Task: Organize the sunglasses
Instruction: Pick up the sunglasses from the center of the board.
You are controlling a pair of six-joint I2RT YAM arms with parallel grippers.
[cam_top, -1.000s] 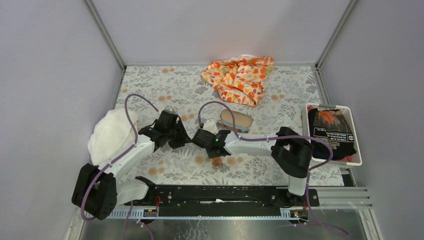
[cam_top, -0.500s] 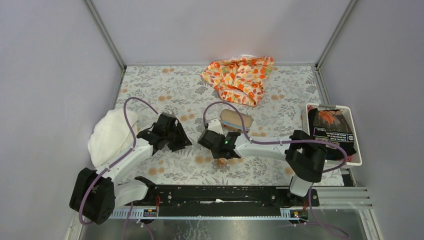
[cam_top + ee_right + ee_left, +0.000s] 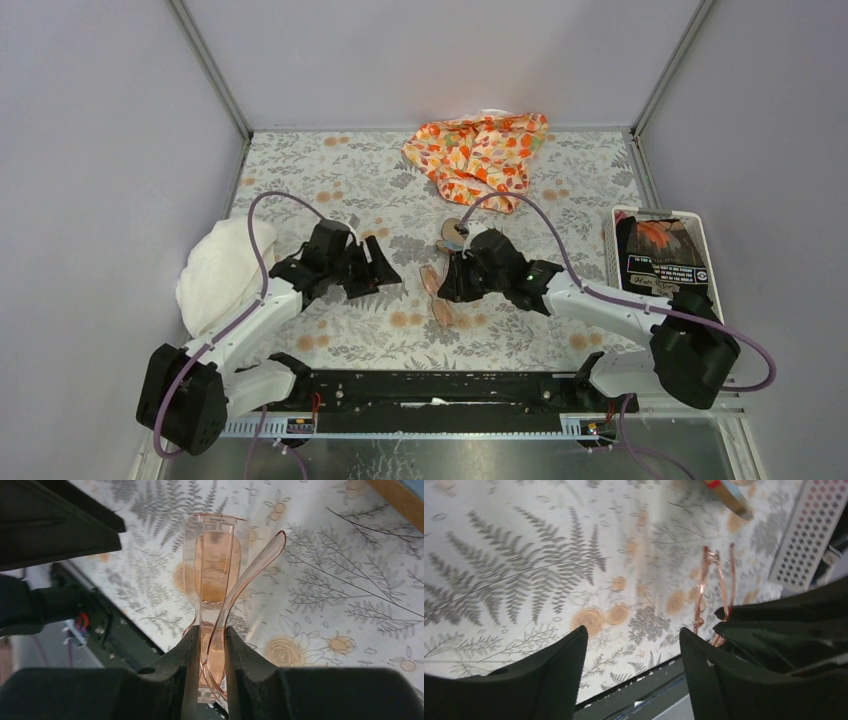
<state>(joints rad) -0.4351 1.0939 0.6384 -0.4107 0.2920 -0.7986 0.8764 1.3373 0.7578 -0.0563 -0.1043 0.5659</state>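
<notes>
Next, my right gripper lowers and releases the sunglasses on the open spot just below it, on the bare floral tabletop near the brown case.
The sunglasses (image 3: 215, 565), thin orange-pink frame with arms folded, stick out from my right gripper (image 3: 209, 635), which is shut on them edge-on. From above, the sunglasses (image 3: 436, 296) hang just over the floral table (image 3: 330, 180), left of the right gripper (image 3: 457, 283). My left gripper (image 3: 388, 272) is open and empty a short way to their left, pointing at them. Its own view shows the left gripper (image 3: 633, 632) with the sunglasses (image 3: 711, 580) just beyond its right finger. The brown case (image 3: 452, 231) lies behind the right gripper, mostly hidden by it.
An orange patterned cloth (image 3: 480, 150) is heaped at the back of the table. A white towel (image 3: 215, 270) lies at the left edge. A white perforated basket (image 3: 612, 250) with dark items stands at the right.
My right gripper closed on the sunglasses and raised them off the table while its arm swung round to the right. My left gripper opened wider and shifted slightly right.
</notes>
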